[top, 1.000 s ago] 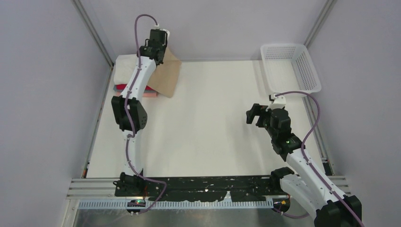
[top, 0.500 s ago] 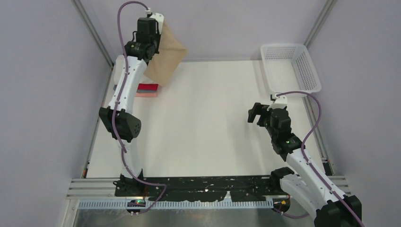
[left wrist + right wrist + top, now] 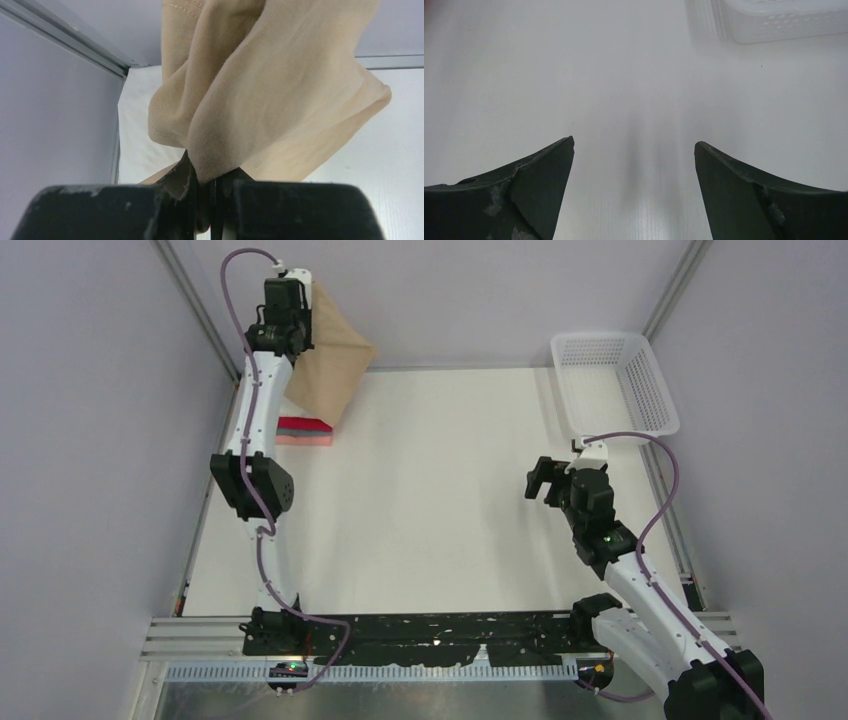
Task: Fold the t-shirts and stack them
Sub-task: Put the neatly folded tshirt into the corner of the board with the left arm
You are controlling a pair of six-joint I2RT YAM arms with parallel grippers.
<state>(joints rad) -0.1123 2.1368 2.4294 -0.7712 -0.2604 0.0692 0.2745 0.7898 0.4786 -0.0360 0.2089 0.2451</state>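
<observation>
I will next move my left gripper down and left in the wrist view and let go of the tan t-shirt, since the stack's white top is below it on that side.
My left gripper (image 3: 298, 318) is raised high at the far left corner and shut on the folded tan t-shirt (image 3: 330, 365), which hangs from it in the air. In the left wrist view the tan cloth (image 3: 270, 90) bunches out from between the closed fingers of the left gripper (image 3: 212, 182). Below the hanging shirt, a white, a red, a grey and a salmon-pink folded t-shirt (image 3: 305, 430) lie stacked on the table, partly hidden behind the arm and the cloth. My right gripper (image 3: 541, 480) hovers open over the bare right half of the table, and the right gripper (image 3: 634, 150) holds nothing.
A white mesh basket (image 3: 612, 380) stands at the far right corner, and the basket's (image 3: 784, 20) edge shows in the right wrist view. The white table (image 3: 440, 490) is walled by grey panels on three sides. A black rail runs along the near edge.
The left arm has lifted the hanging tan t-shirt higher and swung it back and to the left, over the stack. The right arm has hardly moved.
</observation>
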